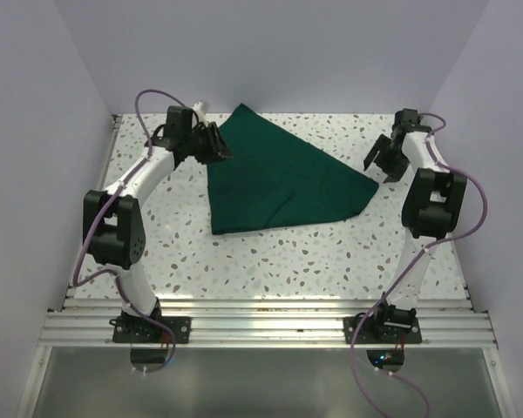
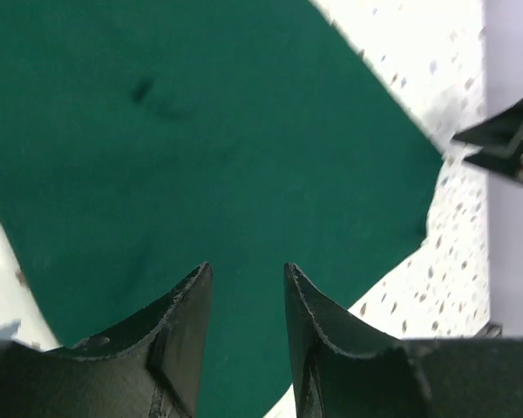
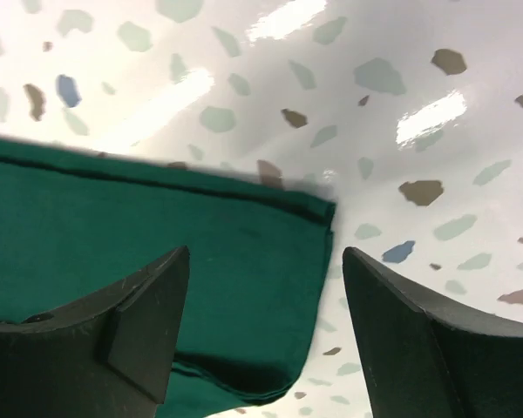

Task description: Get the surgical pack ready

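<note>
My right gripper needs to move down onto the drape's layered corner (image 1: 374, 185) (image 3: 310, 235) next, because the drape's edge is still below my open fingers.
The surgical pack's dark green drape (image 1: 279, 178) lies folded on the speckled table (image 1: 270, 261), roughly a triangle with one point at the back and one at the right. My left gripper (image 1: 216, 144) hovers over its back left edge. In the left wrist view this gripper (image 2: 247, 277) is open, with only green drape (image 2: 200, 131) showing through the gap below it. My right gripper (image 1: 382, 162) is at the drape's right point. Seen from the right wrist, it (image 3: 266, 257) stands wide open above the layered corner of the drape (image 3: 157, 226), holding nothing.
Pale purple walls (image 1: 270, 52) close in the table at the back and both sides. A ribbed aluminium rail (image 1: 261, 326) carrying both arm bases runs along the near edge. The right gripper (image 2: 506, 144) shows at the far right of the left wrist view.
</note>
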